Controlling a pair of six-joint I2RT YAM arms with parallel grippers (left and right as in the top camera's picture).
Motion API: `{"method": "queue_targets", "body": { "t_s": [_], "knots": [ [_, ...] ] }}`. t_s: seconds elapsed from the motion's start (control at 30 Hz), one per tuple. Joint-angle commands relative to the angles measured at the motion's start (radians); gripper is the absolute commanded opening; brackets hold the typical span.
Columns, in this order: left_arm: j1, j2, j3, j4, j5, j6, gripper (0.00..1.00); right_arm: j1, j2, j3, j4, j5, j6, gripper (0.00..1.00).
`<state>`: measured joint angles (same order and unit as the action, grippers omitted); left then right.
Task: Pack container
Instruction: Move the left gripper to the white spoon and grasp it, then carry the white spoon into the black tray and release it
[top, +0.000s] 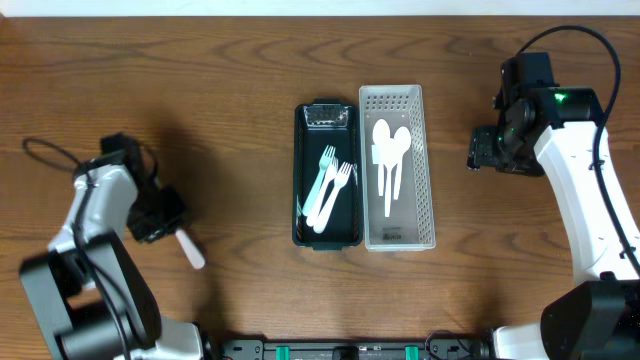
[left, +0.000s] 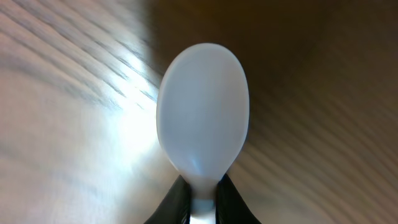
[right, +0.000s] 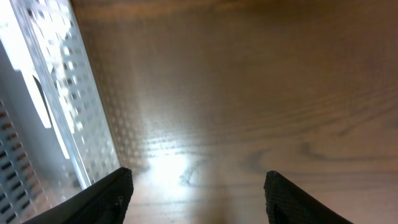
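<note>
My left gripper holds the spoon and next needs to lift it away from my base over the black tray, then lower it over the forks (top: 327, 194).
My left gripper (top: 165, 222) at the table's left is shut on a white plastic spoon (top: 190, 249); in the left wrist view its bowl (left: 203, 109) fills the frame with the neck pinched between the fingers (left: 202, 202). A black tray (top: 304, 190) in the middle holds white and pale blue forks (top: 328, 185). A white perforated basket (top: 428, 200) beside it holds white spoons (top: 390, 160). My right gripper (top: 482, 152) is open and empty over bare wood to the right of the basket; its wall shows in the right wrist view (right: 43, 106).
A black cable (top: 50, 155) loops from my left arm at the far left. The table's front edge carries black mounts with green clamps (top: 350, 350).
</note>
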<state>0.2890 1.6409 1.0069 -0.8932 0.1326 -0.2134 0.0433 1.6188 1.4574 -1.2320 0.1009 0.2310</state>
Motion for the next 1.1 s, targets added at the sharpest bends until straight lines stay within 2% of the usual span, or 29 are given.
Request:
{"method": "queue_targets", "body": {
  "t_s": [0.0,0.13,0.27,0.5,0.8,1.0,1.03,1.07],
  "knots": [
    [-0.131,-0.129,0.123,-0.051,0.014,-0.01,0.06,-0.004,0.005,-0.003,0.024,-0.001,0.023,0.72],
    [-0.317,-0.215,0.257,-0.114,0.013,-0.045,0.06,-0.004,0.005,-0.003,0.043,-0.001,0.023,0.73],
    [-0.494,-0.243,0.372,-0.099,-0.021,-0.109,0.06,-0.004,0.005,-0.003,0.043,-0.001,0.022,0.75],
    [-0.74,-0.169,0.387,0.082,-0.035,-0.148,0.06,-0.004,0.005,-0.003,0.041,-0.001,0.022,0.76],
    [-0.838,0.119,0.387,0.14,-0.069,-0.139,0.06,-0.004,0.005,-0.003,0.034,-0.001,0.022,0.75],
    [-0.846,0.2,0.387,0.141,-0.069,-0.135,0.06,-0.004,0.005,-0.003,0.035,0.0,0.022,0.76],
    [-0.846,0.199,0.387,0.142,-0.069,-0.131,0.14,-0.004,0.005,-0.003,0.036,0.0,0.022,0.76],
    [-0.846,0.193,0.387,0.147,-0.069,-0.115,0.33,-0.004,0.005,-0.003,0.039,0.0,0.021,0.76]
  ]
}}
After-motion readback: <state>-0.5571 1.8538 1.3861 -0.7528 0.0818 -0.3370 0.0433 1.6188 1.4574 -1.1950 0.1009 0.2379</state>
